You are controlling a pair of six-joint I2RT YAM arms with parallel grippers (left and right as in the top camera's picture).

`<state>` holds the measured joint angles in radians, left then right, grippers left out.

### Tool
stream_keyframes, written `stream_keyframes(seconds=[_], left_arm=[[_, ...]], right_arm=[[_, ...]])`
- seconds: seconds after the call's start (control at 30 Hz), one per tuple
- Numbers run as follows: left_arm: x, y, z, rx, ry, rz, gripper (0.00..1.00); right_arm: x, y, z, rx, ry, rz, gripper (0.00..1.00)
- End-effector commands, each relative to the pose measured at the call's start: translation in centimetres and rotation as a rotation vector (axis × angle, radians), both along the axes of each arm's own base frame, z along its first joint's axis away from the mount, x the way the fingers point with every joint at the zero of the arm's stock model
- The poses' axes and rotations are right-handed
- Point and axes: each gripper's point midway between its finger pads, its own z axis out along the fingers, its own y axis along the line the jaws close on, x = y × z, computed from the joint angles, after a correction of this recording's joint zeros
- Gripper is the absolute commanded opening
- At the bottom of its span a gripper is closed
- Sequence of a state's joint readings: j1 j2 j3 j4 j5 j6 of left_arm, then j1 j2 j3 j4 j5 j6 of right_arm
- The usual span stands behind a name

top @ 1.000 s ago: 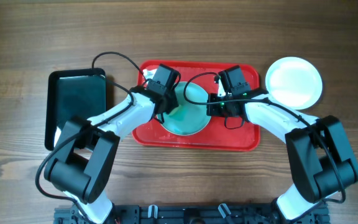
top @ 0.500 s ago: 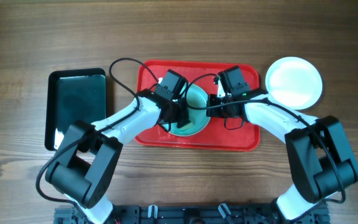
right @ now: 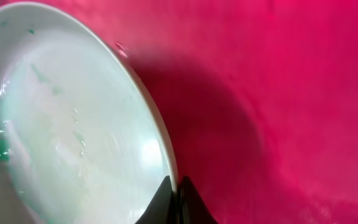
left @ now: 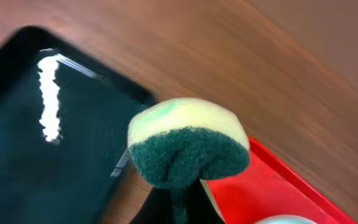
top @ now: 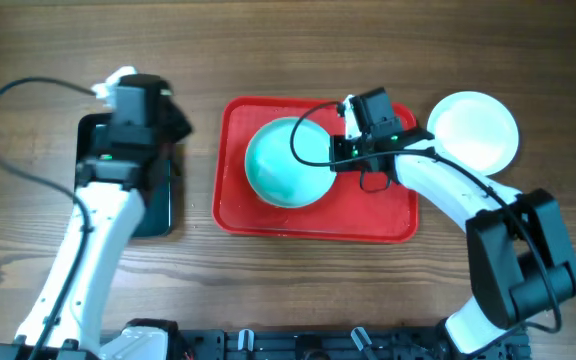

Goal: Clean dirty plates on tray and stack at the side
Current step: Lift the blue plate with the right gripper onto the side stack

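Note:
The sponge goes down and to the left in the overhead view next, into the shallow water in the black tray, and my left gripper releases it.
A pale cyan plate is on the red tray, tilted. My right gripper is shut on its right rim; in the right wrist view the fingers pinch the rim of the plate, which bears faint teal smears. A white plate lies on the table right of the tray. My left gripper is over the black tray's far end, shut on a yellow-and-green sponge. A third plate is not visible.
The black glossy tray lies left of the red tray, with a strip of wooden table between them. Cables loop from both arms above the table.
My left gripper has lifted the sponge off the cyan plate and swung left, from the red tray to over the black tray. The right gripper still holds the plate's rim.

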<state>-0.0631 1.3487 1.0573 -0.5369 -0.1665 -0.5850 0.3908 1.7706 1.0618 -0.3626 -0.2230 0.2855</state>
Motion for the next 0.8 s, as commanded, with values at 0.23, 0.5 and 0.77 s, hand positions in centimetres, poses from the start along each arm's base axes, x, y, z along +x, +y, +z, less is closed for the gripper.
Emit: stream_keyframes(seconds=[0.23,0.5,0.77], left_arm=[[-2.3,14.1,-10.6,-0.187,0.253,0.361,0.04],[-2.0,14.4,-12.0,-0.319,0.245,0.346,0.06],[-1.8,11.5,-14.0,-0.392,0.313,0.271,0.05]], right_arm=[[0.6,-1.0,18.6,-0.935,-0.785,0.088,0.04],[-0.4,0.5,21.1,-1.068,-0.875,0.113,0.04],[-0.4,-0.4,22.0,-1.132,-0.882,0.076,0.04]])
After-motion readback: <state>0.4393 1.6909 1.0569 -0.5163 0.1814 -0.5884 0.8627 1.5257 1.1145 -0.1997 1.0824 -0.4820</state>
